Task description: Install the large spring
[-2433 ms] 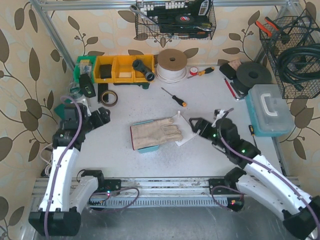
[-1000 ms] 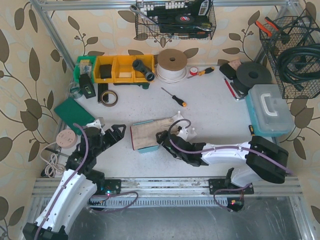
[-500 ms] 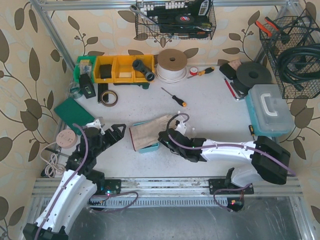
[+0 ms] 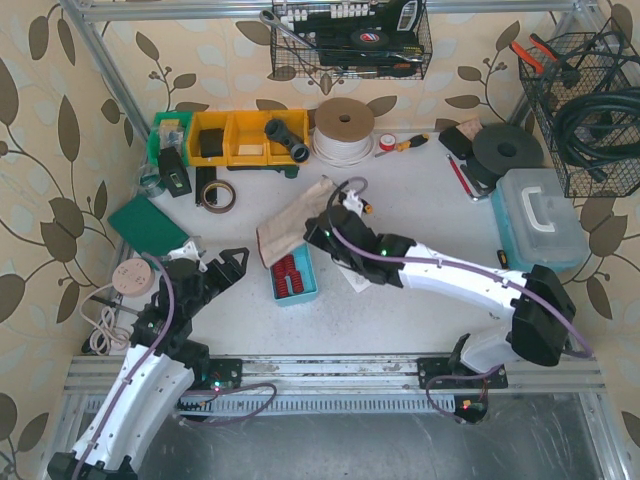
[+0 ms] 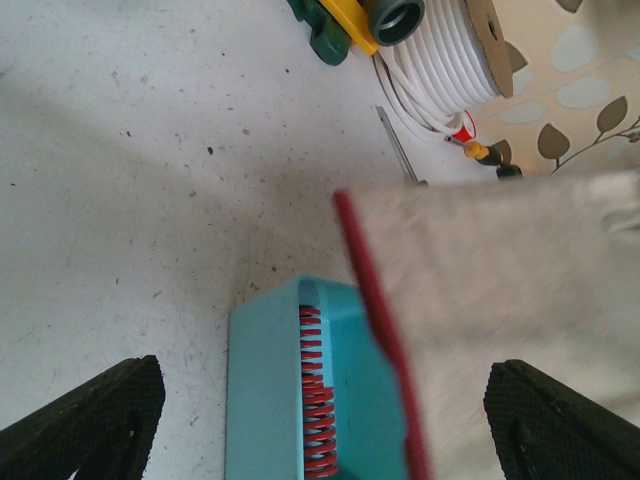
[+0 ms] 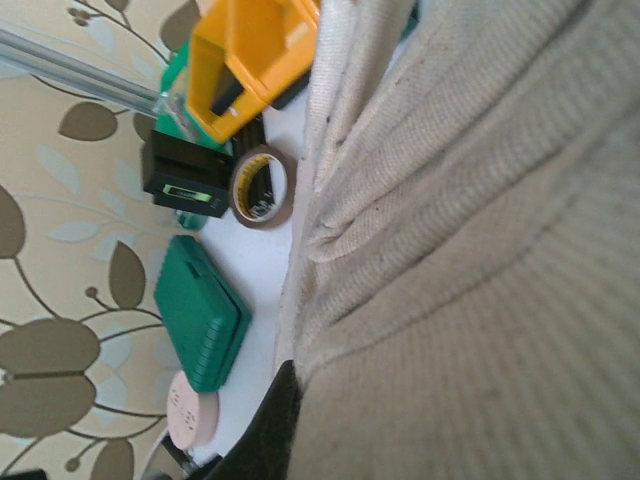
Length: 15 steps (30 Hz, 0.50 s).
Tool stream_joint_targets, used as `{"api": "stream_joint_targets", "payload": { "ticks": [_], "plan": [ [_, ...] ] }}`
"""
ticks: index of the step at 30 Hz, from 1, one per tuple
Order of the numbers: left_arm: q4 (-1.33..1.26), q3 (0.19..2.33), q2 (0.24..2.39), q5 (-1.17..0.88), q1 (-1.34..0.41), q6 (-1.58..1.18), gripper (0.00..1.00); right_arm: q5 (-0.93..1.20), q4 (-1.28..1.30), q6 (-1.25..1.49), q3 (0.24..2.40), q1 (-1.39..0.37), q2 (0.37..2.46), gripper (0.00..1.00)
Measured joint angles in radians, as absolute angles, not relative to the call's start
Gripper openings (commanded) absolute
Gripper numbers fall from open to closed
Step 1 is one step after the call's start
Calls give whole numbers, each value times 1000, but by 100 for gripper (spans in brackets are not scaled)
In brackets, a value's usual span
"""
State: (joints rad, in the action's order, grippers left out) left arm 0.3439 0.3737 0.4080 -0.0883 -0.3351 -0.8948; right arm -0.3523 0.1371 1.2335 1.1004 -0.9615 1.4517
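Next, my right gripper will swing outward, down and toward the tape roll to release the glove (image 4: 292,220), since bare tabletop there lies to its left in the top view.
A teal tray (image 4: 309,274) in the middle of the table holds red coil springs (image 4: 288,275). In the left wrist view the tray (image 5: 262,400) shows a wider red spring (image 5: 322,425) in front of a narrower one. My right gripper (image 4: 323,232) is shut on a beige work glove (image 4: 292,220) and holds it tilted above the tray's far end. In the right wrist view the glove (image 6: 480,250) fills the frame beside one black finger (image 6: 272,430). My left gripper (image 4: 226,266) is open just left of the tray. Its own view shows it (image 5: 320,368) empty.
Behind the glove lie a screwdriver (image 4: 350,196), a tape roll (image 4: 218,194) and yellow bins (image 4: 245,137). A green case (image 4: 147,226) and a pink disc (image 4: 130,276) sit at the left. A teal toolbox (image 4: 540,220) stands at the right.
My right gripper has shut on the glove and lifted it back off the tray, uncovering the red springs. My left arm has stayed put beside the tray over the last second.
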Motion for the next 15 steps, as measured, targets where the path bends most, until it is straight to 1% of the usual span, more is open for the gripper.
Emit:
{"api": "stream_joint_targets", "payload": {
  "ticks": [3, 8, 15],
  "plan": [
    [360, 373, 374, -67, -335, -897, 90, -292, 159, 1148, 1231, -918, 1520, 0],
    [381, 367, 298, -23, -335, -908, 90, -184, 228, 964, 1484, -858, 1692, 0],
    [377, 340, 273, 29, -335, -913, 92, -110, 432, 601, 1925, -840, 2021, 0]
  ]
}}
